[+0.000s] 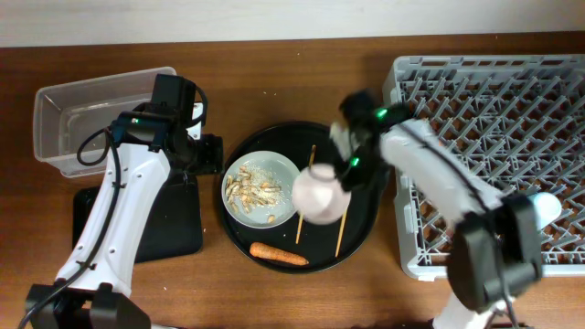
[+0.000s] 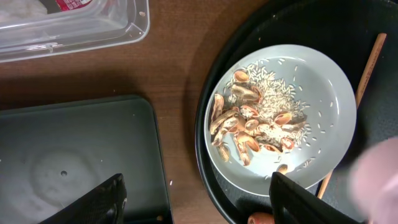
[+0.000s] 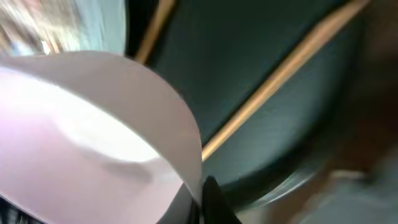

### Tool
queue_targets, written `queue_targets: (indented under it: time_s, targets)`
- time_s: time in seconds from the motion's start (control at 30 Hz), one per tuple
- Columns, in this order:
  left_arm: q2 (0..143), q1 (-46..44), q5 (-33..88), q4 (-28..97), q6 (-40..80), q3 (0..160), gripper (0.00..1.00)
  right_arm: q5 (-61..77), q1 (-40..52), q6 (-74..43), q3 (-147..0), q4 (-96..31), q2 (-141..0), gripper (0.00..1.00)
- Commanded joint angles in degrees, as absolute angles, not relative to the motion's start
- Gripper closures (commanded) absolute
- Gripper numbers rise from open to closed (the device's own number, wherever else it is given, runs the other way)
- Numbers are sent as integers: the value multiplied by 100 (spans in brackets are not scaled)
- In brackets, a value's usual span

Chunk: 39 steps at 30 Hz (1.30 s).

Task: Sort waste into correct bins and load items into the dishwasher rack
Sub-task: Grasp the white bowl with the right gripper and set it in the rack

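The rack's free wires beyond the pale cup [image 1: 514, 139] lie to my right gripper's right in the overhead view, so I will carry the bowl [image 1: 320, 196] across and release it there.
My right gripper [image 1: 348, 170] is shut on the rim of the pink-white bowl [image 1: 320, 196], which is tilted over the round black tray; the rim pinch shows in the blurred right wrist view [image 3: 202, 198]. The grey-green plate [image 1: 274, 169] holds beige food scraps [image 2: 255, 127]. Two chopsticks [image 1: 305, 194] [image 1: 342, 234] and the carrot [image 1: 279, 255] lie on that tray. My left gripper [image 2: 199, 205] is open and empty, over the gap between the black rectangular tray [image 2: 68, 155] and the plate. A red wrapper [image 2: 71, 4] lies in the clear tub [image 1: 64, 137]. A white tissue is in view in the clear tub.
The grey dishwasher rack [image 1: 494, 110] fills the right side, with a pale cup-like thing [image 1: 547, 208] at its right edge. The large round black tray [image 1: 366, 219] sits mid-table. The black rectangular tray [image 1: 178, 228] lies below the tub.
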<state>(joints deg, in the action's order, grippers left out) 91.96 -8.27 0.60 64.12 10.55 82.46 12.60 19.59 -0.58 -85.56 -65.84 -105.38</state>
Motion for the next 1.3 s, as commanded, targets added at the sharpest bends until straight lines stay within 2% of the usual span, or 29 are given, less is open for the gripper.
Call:
queue_targets:
  time_s: [0.0, 0.07, 0.2, 0.3, 0.4, 0.53, 0.6, 0.77, 0.93, 0.97, 1.07, 1.13, 1.17, 1.23, 1.27]
  targets:
    - [9094, -808, 19, 6414, 1127, 8276, 27, -56, 1199, -45, -9710, -6576, -9585, 96]
    - [9094, -808, 19, 6414, 1127, 8276, 26, -993, 696, 56, -10112, -6326, -9367, 96]
    - [9094, -808, 19, 6401, 1127, 8276, 21, -3175, -408, 362, -10138, -4921, -9413, 96]
    - [9094, -808, 21, 6394, 1127, 8276, 21, -4692, -1007, 364, -10136, -3966, -9835, 96]
    - [9094, -808, 21, 6394, 1127, 8276, 21, -6849, -1363, 364, -10136, -3148, -10731, 96]
    - [9094, -808, 23, 6394, 1127, 8276, 21, -6965, -1535, 202, -10136, -3236, -11738, 96]
    - [9094, -808, 23, 6396, 1129, 8276, 20, -6834, -1503, -257, -10136, -3544, -12027, 96]
    - [9094, -808, 23, 6394, 1129, 8276, 20, -5205, -1472, -1356, -10116, -4700, -12239, 96]
    - [9094, -808, 25, 6394, 1129, 8276, 20, -4080, -1238, -1457, -10119, -5885, -12180, 94]
    - [9094, -808, 25, 6396, 1129, 8276, 20, -4047, -1232, -1566, -10119, -6012, -12105, 91]
    - [9094, -808, 45, 6396, 1127, 8276, 13, -3516, -1238, -1660, -10143, -6300, -11493, 68]
    - [9094, -808, 43, 6396, 1127, 8276, 13, -2805, -1201, -1656, -10210, -6462, -10868, 54]
    - [9094, -808, 43, 6394, 1127, 8276, 5, -2106, -1160, -1632, -10213, -6573, -10565, 50]
    - [9094, -808, 40, 6392, 1127, 8276, 3, -86, -954, -1122, -10213, -6858, -10119, 47]
    - [9094, -808, 40, 6392, 1127, 8276, 3, 381, -775, -1079, -10213, -7054, -10033, 47]
